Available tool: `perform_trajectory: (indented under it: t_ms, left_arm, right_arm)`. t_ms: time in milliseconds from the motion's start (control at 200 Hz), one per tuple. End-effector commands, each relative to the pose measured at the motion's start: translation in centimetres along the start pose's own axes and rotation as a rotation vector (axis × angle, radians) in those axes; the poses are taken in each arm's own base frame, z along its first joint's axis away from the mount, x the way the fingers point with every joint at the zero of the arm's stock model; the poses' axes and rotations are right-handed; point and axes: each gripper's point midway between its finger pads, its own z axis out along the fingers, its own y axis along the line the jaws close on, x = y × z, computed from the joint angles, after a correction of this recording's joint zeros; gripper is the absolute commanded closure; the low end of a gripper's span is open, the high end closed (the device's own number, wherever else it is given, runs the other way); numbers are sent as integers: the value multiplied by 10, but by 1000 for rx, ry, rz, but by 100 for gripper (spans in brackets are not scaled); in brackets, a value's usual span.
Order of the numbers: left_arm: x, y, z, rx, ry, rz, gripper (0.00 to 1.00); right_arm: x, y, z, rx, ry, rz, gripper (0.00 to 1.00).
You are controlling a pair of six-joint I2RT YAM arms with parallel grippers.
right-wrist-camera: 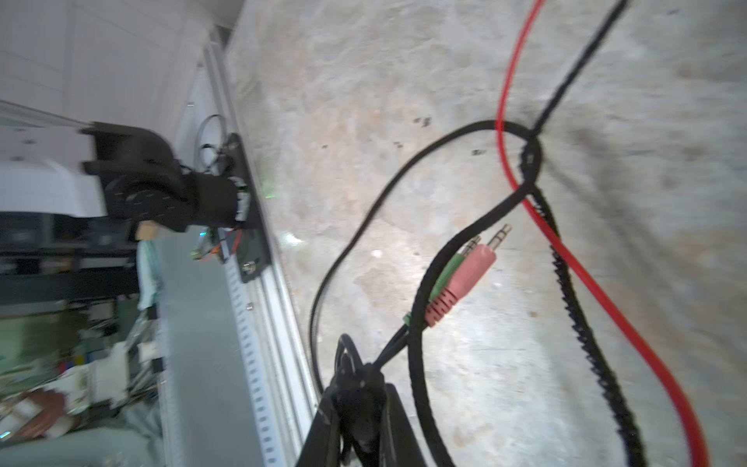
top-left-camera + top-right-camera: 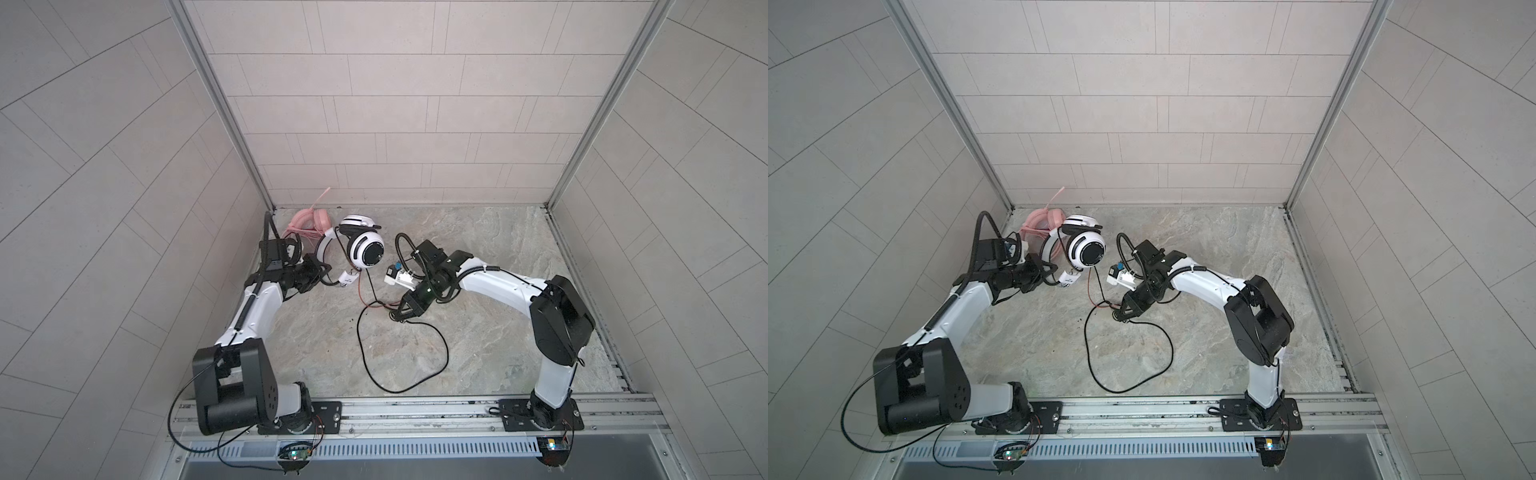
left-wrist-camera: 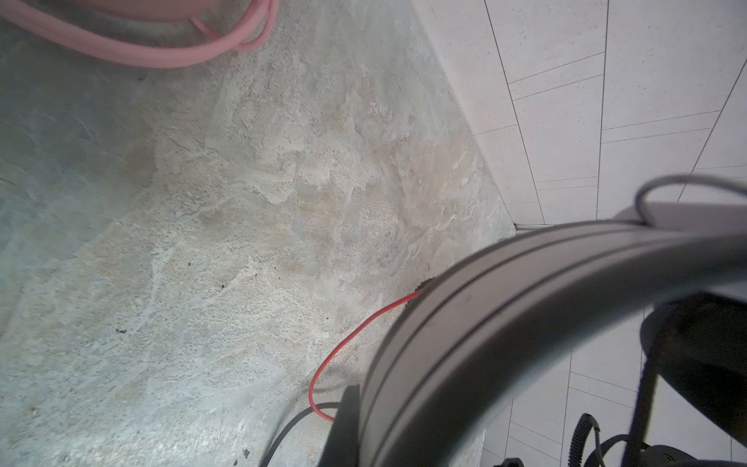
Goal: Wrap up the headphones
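Note:
The empty far floor lies outward, so the robot's right gripper next needs to move outward, away from the white-and-black headphones, pull the looped black cable open, and release it there.
The white-and-black headphones (image 2: 365, 249) (image 2: 1086, 249) are lifted at the back left, with my left gripper (image 2: 322, 272) (image 2: 1044, 270) shut on the white headband (image 3: 525, 303). One finger (image 3: 347, 420) shows against the band. Behind them the pink headphones (image 2: 307, 220) (image 2: 1042, 222) lie in the corner, their pink cable (image 3: 161, 56) bundled beside them. The black cable (image 2: 415, 374) (image 2: 1142, 374) hangs from the earcup and loops over the floor. My right gripper (image 2: 397, 316) (image 2: 1119, 313) (image 1: 359, 416) is shut on this cable close to its pink and green plugs (image 1: 465, 275).
A thin red wire (image 2: 359, 291) (image 1: 566, 250) runs alongside the black cable and crosses it. The white end of the headband joins the earcup. Tiled walls close in the left, back and right. A metal rail (image 2: 415, 409) runs along the front edge.

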Motion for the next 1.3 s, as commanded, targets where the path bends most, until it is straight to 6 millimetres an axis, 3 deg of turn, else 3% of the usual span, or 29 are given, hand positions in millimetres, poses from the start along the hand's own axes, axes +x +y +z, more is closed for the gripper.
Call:
perform_trajectory:
  t_ms: [0,65,145,220,260,295,325,375,485,565,660,741,766,821,891,956,1066,1171,1296]
  left_arm:
    - [-23,-40,-16,100,-61,69,100]
    - [-26,-43,-16,108,-64,69,100]
    - [-33,-48,-17,116,-83,71,100]
    - [-40,-53,-17,128,-90,69,100]
    - [-44,-58,-16,136,-90,68,100]
    - [-47,-62,-17,145,-91,67,100]
    - [-51,-67,-18,154,-94,71,100]
    - [-56,-74,-21,162,-100,79,100]
    - [-70,-89,-32,161,-140,113,100]
    - [-83,-103,-42,164,-181,138,100]
    - [-98,-122,-55,171,-225,171,100]
    - [-109,-130,-61,154,-238,185,100]
    - [-111,-132,-63,154,-242,186,100]
    - [-118,-137,-66,155,-249,191,100]
    - [-126,-141,-70,149,-270,196,100]
    - [-133,-145,-76,144,-290,200,100]
    - [-143,-149,-84,129,-293,214,100]
    - [-155,-143,-92,122,-290,192,100]
    - [-163,-133,-101,88,-328,178,100]
  right_arm:
    - [-5,54,-34,-288,-71,-18,96]
    - [-15,62,-51,-325,-149,-19,97]
    - [-43,71,-76,-403,-326,-6,97]
    - [-70,84,-117,-501,-534,-20,96]
    - [-82,81,-146,-546,-653,-10,96]
    - [-90,63,-172,-585,-734,66,99]
    - [-93,40,-183,-590,-748,171,100]
    - [-91,9,-200,-539,-836,201,100]
    - [-92,-35,-219,-464,-931,269,100]
    - [-89,-88,-233,-372,-1005,418,100]
    - [-78,-142,-248,-214,-1053,545,100]
    - [-51,-181,-237,109,-934,634,100]
    - [-36,-188,-231,259,-838,657,100]
    - [-15,-197,-239,568,-664,659,100]
    - [-7,-207,-252,665,-629,678,100]
    - [4,-221,-271,748,-641,705,100]
    - [39,-247,-312,975,-627,779,100]
    - [72,-270,-350,997,-683,895,100]
    - [102,-276,-398,1103,-731,972,100]
